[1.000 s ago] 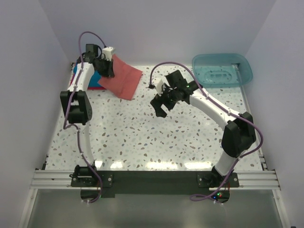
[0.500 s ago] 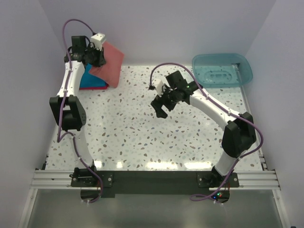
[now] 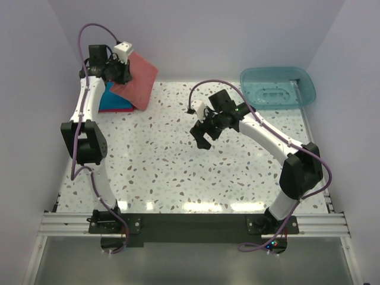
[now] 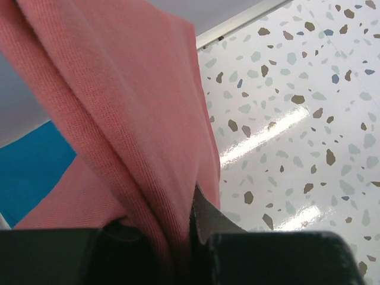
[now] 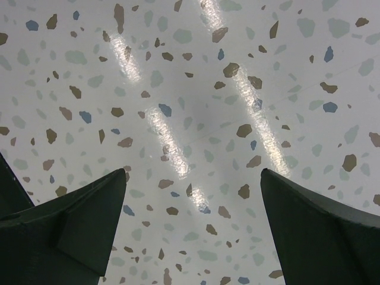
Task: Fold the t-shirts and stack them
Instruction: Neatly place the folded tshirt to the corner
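The blue t-shirt [image 3: 116, 101] is below my left gripper, toward the left in the top view, so my left gripper will next go down to that side and release the salmon-red t-shirt [image 3: 141, 80].
My left gripper [image 3: 122, 72] is shut on the folded salmon-red t-shirt [image 3: 141, 80] and holds it lifted at the far left corner, hanging over the blue t-shirt [image 3: 116, 101]. In the left wrist view the salmon-red cloth [image 4: 119, 119] is pinched between the jaws, with the blue shirt [image 4: 35, 160] below. A strip of crimson-pink shirt [image 3: 116, 110] shows under the blue one. My right gripper [image 3: 202, 135] is open and empty above the bare table middle; its fingers [image 5: 71, 219] frame only speckled tabletop.
A translucent teal tub [image 3: 277, 86] lies at the far right corner. White walls close in the table at the back and both sides. The speckled tabletop [image 3: 178, 166] is bounded by a metal rail at the near edge.
My left gripper lifted the salmon-red shirt from the table and carried it left over the blue shirt, then shifted slightly. The right gripper moved a little.
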